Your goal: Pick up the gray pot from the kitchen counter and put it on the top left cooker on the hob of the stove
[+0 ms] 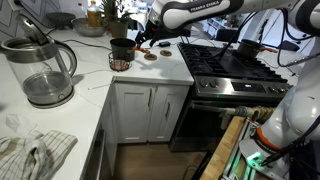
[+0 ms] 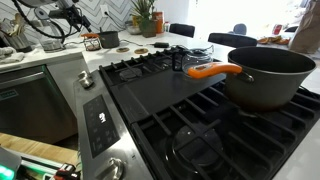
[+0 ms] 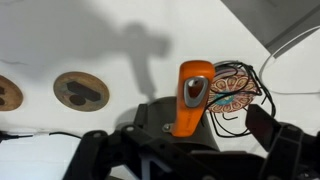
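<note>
I need to move my gripper down toward the pot body [image 3: 150, 118] next, and then close it on the handle's inner end [image 3: 188, 121].
The gray pot [image 1: 122, 48] is small, dark and round, with an orange handle, and stands on the white kitchen counter [image 1: 95, 80] beside the stove. It also shows in the other exterior view [image 2: 108, 40]. In the wrist view its orange handle [image 3: 192, 95] points up the frame from the dark pot body [image 3: 150, 118]. My gripper [image 3: 185, 140] is open, its two dark fingers on either side of the handle and just above it. In an exterior view the gripper [image 1: 147, 41] hangs next to the pot. The top left cooker [image 1: 203, 48] of the black hob [image 2: 170, 90] is bare.
A wire stand with a patterned coaster [image 3: 232, 90] lies right beside the handle. Two wooden coasters [image 3: 80, 90] lie on the counter. A large glass kettle [image 1: 45, 70] stands nearer on the counter. A big pot with an orange handle [image 2: 270, 75] sits on the hob.
</note>
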### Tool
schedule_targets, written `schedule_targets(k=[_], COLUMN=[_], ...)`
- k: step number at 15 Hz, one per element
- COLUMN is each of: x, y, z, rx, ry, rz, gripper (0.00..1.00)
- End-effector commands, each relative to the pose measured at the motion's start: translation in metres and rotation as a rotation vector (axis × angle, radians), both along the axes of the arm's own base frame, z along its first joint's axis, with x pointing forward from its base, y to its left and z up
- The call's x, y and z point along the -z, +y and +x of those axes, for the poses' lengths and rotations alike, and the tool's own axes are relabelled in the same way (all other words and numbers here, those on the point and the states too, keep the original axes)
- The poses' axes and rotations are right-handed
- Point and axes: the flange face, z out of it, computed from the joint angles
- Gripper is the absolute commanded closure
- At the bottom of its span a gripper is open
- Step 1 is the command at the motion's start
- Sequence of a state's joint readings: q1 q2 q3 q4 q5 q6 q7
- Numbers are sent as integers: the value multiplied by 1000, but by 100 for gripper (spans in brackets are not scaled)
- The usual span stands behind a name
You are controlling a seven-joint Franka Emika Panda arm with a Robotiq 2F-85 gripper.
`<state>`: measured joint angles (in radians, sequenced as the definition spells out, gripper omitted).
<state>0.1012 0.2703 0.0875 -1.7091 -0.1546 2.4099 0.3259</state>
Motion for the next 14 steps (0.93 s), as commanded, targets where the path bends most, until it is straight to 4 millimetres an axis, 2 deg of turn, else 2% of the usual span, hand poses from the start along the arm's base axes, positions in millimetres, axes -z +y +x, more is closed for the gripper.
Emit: schedule_targets(k=[1, 6, 14], x=[22, 39, 46], y=[-3, -11, -5], z=[29, 49, 67], rx=[23, 53, 59], ry=[-40, -52, -60], rz=[24, 54, 91], gripper=[0, 0, 0])
